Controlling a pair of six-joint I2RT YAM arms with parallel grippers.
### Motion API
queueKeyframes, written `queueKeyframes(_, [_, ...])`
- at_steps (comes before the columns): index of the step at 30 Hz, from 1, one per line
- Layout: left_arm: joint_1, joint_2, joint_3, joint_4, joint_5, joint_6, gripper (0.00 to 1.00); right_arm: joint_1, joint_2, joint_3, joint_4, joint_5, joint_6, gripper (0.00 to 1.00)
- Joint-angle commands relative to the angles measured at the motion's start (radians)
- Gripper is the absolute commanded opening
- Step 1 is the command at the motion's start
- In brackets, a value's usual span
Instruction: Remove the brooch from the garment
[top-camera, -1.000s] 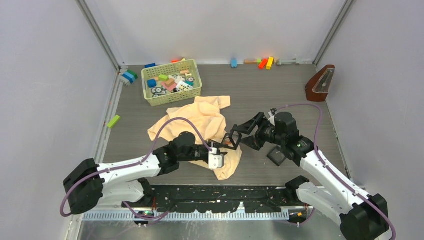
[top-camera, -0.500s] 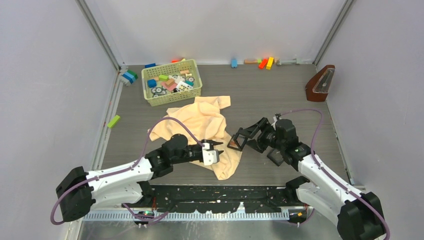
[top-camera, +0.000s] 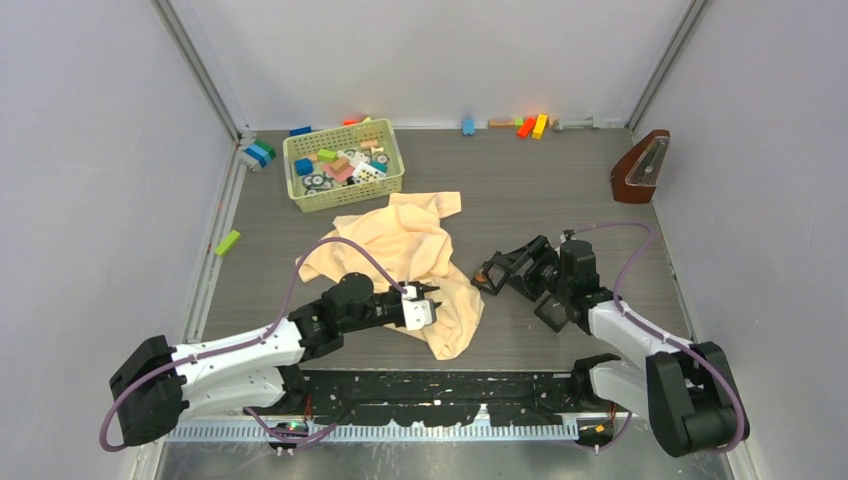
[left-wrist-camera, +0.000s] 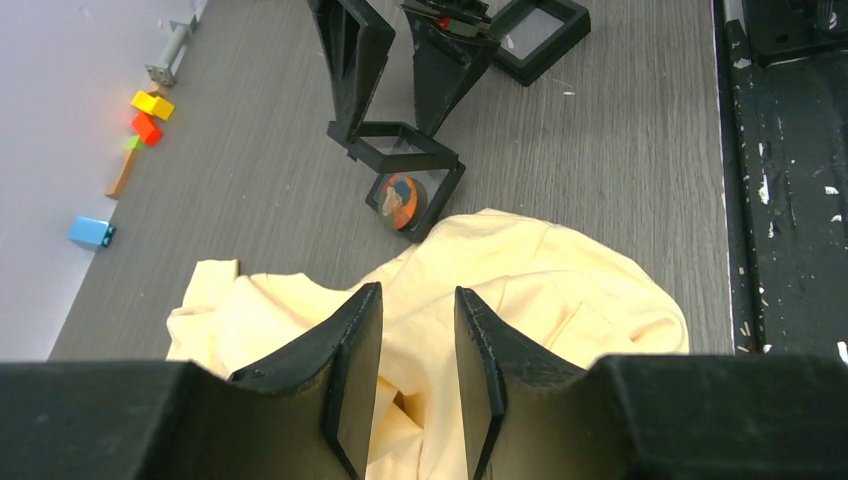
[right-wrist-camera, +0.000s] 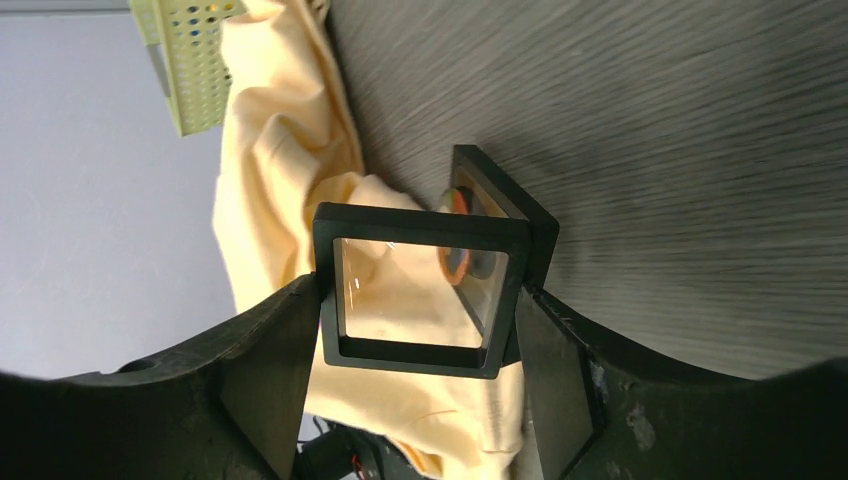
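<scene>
I need to move my right gripper off the garment, tip down, and lower and release the black case with the brooch on the bare tabletop below.
The peach-orange garment (top-camera: 400, 240) lies crumpled mid-table; it also shows in the left wrist view (left-wrist-camera: 560, 290) and the right wrist view (right-wrist-camera: 270, 160). The brooch (left-wrist-camera: 400, 200), a small round disc with an orange rim and a greyish face, sits off the cloth inside an opened black frame case (left-wrist-camera: 405, 150) held above the table just right of the garment. It also shows in the right wrist view (right-wrist-camera: 460, 235). My right gripper (top-camera: 490, 275) (right-wrist-camera: 418, 290) is shut on the case's clear-windowed lid (right-wrist-camera: 420, 290). My left gripper (top-camera: 425, 300) (left-wrist-camera: 418, 295) is open and empty over the garment's near folds.
A second black frame case (top-camera: 553, 312) lies by the right arm. A green basket (top-camera: 343, 165) of blocks stands behind the garment. A metronome (top-camera: 640, 168) is at the far right. Loose blocks (top-camera: 530, 125) line the back wall and a green block (top-camera: 228, 242) lies at the left.
My right gripper has moved right and down with the frame case, from over the garment's edge to just above the table. My left gripper drew back a little over the cloth.
</scene>
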Motion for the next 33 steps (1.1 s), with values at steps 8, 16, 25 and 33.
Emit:
queueKeyframes(8, [-0.003, -0.040, -0.033, 0.062, -0.058, -0.041, 0.35, -0.054, 0.174, 0.072, -0.051, 0.036, -0.139, 0.33])
queueKeyframes(16, [-0.002, -0.017, -0.040, 0.071, -0.073, -0.042, 0.35, -0.054, 0.212, 0.278, -0.437, 0.187, -0.290, 0.42])
queueKeyframes(25, [-0.002, 0.015, -0.038, 0.087, -0.076, -0.046, 0.36, -0.054, 0.317, 0.463, -0.632, 0.316, -0.414, 0.56])
queueKeyframes(33, [-0.002, 0.006, -0.044, 0.091, -0.104, -0.063, 0.39, -0.054, 0.450, 0.570, -0.636, 0.389, -0.444, 0.61])
